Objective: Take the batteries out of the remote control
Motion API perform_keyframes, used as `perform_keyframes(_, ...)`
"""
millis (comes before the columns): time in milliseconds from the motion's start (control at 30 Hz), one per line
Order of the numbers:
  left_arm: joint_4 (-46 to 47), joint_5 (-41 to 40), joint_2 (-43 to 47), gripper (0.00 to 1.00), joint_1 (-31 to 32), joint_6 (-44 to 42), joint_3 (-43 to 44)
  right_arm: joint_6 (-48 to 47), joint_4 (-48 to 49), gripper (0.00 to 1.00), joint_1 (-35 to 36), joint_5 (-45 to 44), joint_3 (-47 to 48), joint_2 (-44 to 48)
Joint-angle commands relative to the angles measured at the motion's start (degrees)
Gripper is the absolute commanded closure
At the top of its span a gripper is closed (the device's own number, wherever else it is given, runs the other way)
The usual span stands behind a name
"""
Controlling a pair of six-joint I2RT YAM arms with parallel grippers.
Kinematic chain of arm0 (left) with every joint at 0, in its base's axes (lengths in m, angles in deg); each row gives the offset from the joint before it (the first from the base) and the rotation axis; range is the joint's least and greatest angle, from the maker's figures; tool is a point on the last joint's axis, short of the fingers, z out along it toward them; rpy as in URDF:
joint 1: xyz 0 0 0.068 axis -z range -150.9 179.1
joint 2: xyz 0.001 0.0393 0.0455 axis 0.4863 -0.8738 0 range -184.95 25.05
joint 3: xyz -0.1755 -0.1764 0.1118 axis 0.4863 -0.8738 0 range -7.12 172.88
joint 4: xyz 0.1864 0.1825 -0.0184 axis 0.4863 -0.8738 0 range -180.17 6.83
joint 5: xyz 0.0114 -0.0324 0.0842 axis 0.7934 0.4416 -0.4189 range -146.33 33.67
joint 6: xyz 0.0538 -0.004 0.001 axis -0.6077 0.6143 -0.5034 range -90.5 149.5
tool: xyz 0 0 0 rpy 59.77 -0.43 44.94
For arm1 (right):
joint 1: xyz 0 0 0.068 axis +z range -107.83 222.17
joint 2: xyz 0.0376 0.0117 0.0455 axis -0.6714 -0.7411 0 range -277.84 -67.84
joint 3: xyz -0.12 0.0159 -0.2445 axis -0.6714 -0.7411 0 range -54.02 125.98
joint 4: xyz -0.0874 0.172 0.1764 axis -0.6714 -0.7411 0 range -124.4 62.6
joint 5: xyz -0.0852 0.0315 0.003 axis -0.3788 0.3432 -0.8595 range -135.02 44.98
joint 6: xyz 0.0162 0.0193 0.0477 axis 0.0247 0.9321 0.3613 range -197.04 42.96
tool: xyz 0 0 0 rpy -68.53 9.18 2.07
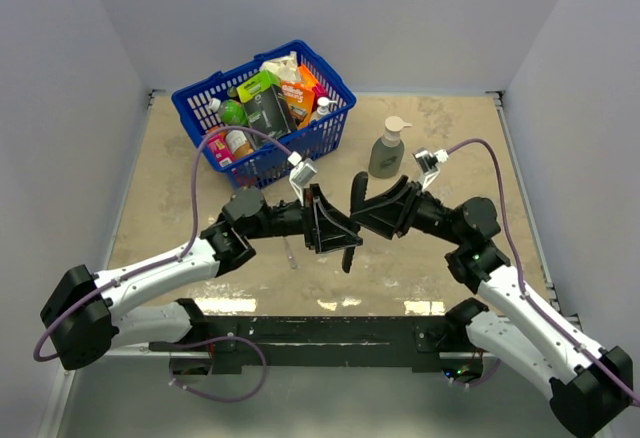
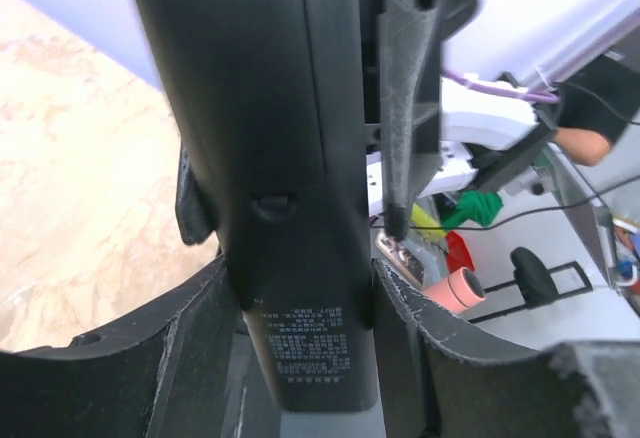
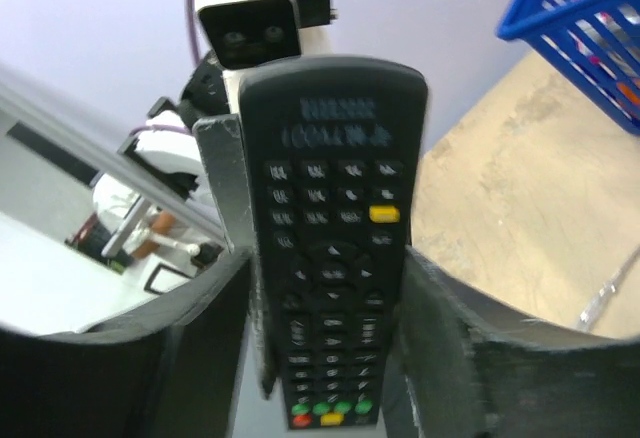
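The left gripper tilts to face down next, lowers the remote control (image 1: pixel 349 256) and releases it on the bare tabletop, since that spot lies below my gripper.
The black remote control (image 1: pixel 349 256) is held in the air between both arms over the middle of the table. My left gripper (image 1: pixel 335 228) is shut on it; the left wrist view shows its back face (image 2: pixel 270 118) with a closed cover, a thumb notch and a printed label, between my fingers (image 2: pixel 460 358). My right gripper (image 1: pixel 366 208) is shut on it from the other side; the right wrist view shows its button face (image 3: pixel 335 248) between my fingers (image 3: pixel 460 348). The batteries are hidden.
A blue basket (image 1: pixel 320 136) full of groceries stands at the back left. A soap pump bottle (image 1: pixel 388 150) stands at the back middle. A thin pale stick-like item (image 1: pixel 290 254) lies on the table under the left arm.
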Motion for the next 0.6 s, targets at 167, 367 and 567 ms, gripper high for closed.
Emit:
perform_keyframes(167,-17.96,-12.29,0.59,1.00,-0.47,-8.80,3.49,-8.83,-28.16,0.02,0.19,-15.62,8.76,6.21)
perform_keyframes(367,-39.40,-26.70,-4.76,1.00,-0.38,-14.69,9.81,-10.15,-45.75,0.02,0.19,-29.24,13.51,8.23)
perform_keyframes(567,-50.67,-34.27,-15.75,1.00,-0.03,-15.93,14.56,-14.72,-54.81,0.01,0.19,-37.43,17.29,8.67)
